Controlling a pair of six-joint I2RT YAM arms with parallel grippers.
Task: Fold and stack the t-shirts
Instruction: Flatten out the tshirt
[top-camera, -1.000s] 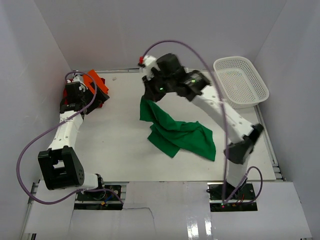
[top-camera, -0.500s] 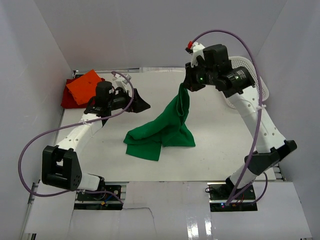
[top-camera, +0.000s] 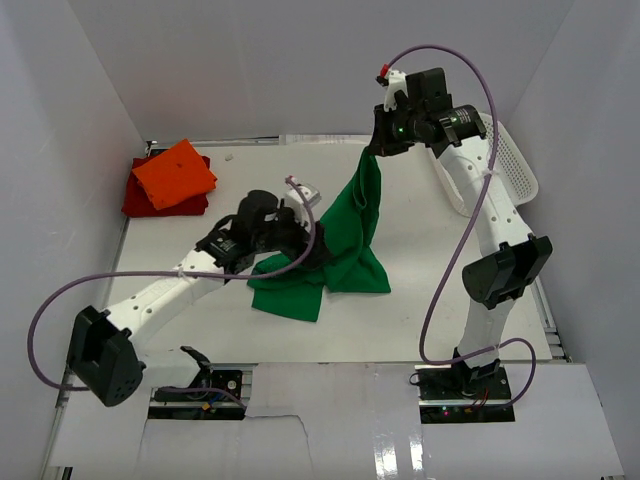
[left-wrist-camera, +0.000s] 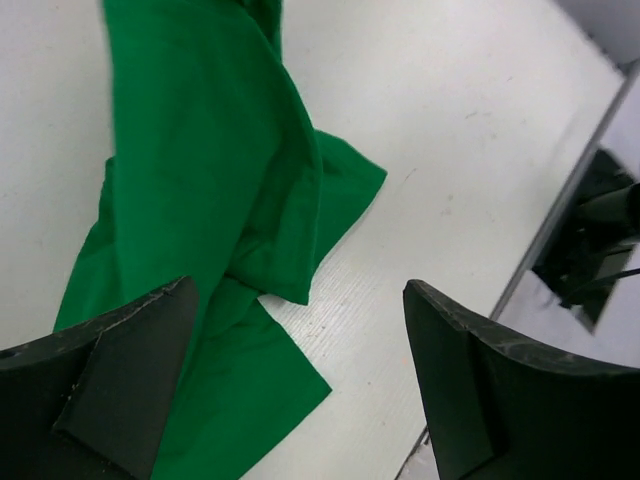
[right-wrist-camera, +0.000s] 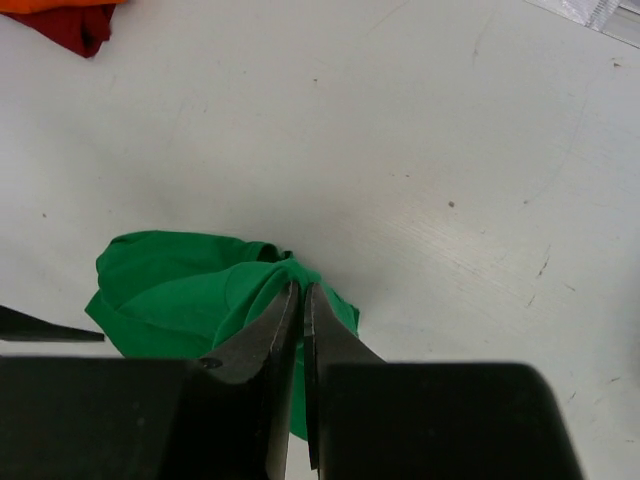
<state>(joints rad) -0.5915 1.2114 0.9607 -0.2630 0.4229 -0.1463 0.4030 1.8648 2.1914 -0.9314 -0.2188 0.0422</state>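
Observation:
My left gripper moves down to its right in the top view next and pinches the green t-shirt flap's edge (top-camera: 332, 284) (left-wrist-camera: 305, 270), which lies loose there.
The bright green t-shirt (top-camera: 345, 240) hangs from my right gripper (top-camera: 377, 152), which is shut on its top edge high over the table's back; the lower part pools on the white surface (left-wrist-camera: 200, 230). In the right wrist view the closed fingers pinch a green fold (right-wrist-camera: 290, 275). My left gripper (top-camera: 322, 250) stands wide open just above the shirt's lower left part, with nothing between its fingers (left-wrist-camera: 130, 370). The orange t-shirt (top-camera: 174, 173) lies folded on the dark red t-shirt (top-camera: 140, 196) at the back left corner.
A white mesh basket (top-camera: 508, 165) stands tilted at the back right, behind my right arm. White walls enclose the table on three sides. The table's metal front edge (left-wrist-camera: 590, 230) shows in the left wrist view.
My left arm swung from the orange stack across to the hanging green shirt. My right gripper carried the shirt rightward and toward the back, then held nearly still.

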